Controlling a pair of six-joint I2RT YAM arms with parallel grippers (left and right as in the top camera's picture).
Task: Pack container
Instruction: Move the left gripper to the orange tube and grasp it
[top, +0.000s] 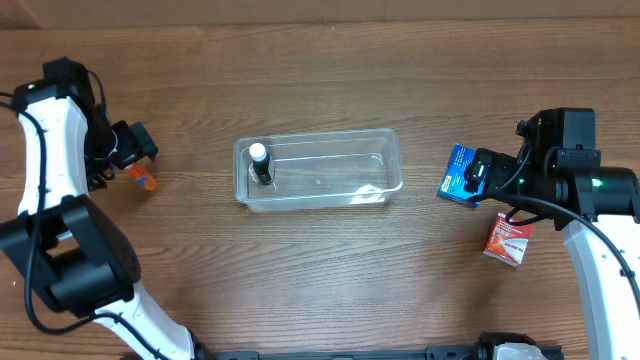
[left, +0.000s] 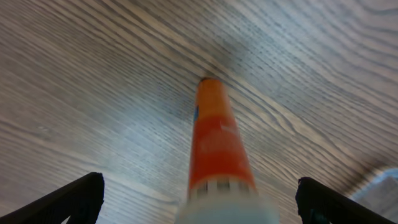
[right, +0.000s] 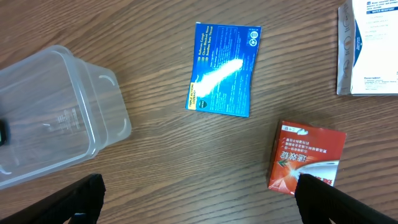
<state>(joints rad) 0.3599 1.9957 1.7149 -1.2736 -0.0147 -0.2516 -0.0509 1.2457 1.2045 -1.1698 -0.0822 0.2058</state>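
The tube is already midway between my left gripper's spread fingers, so they will lower toward the tabletop and close around the body of the orange tube (top: 144, 178) (left: 219, 149).
The clear container (top: 330, 140) stands mid-table with a black bottle with a white cap (top: 260, 163) upright in its left end. My left gripper (top: 135, 150) is open at the far left, over an orange tube with a white cap (top: 144, 181). In the left wrist view the tube (left: 217, 137) lies between the spread fingers (left: 202, 208), untouched. My right gripper (top: 480, 177) is open and empty next to a blue box (top: 456, 178). In the right wrist view the container's corner (right: 93, 118) is at the left, the blue box (right: 224, 68) ahead and the right finger over the red box's edge.
A red box (top: 508, 240) lies on the table near the right arm; it also shows in the right wrist view (right: 305, 158). A white printed box (right: 370, 46) lies at the top right of that view. The table is brown wood.
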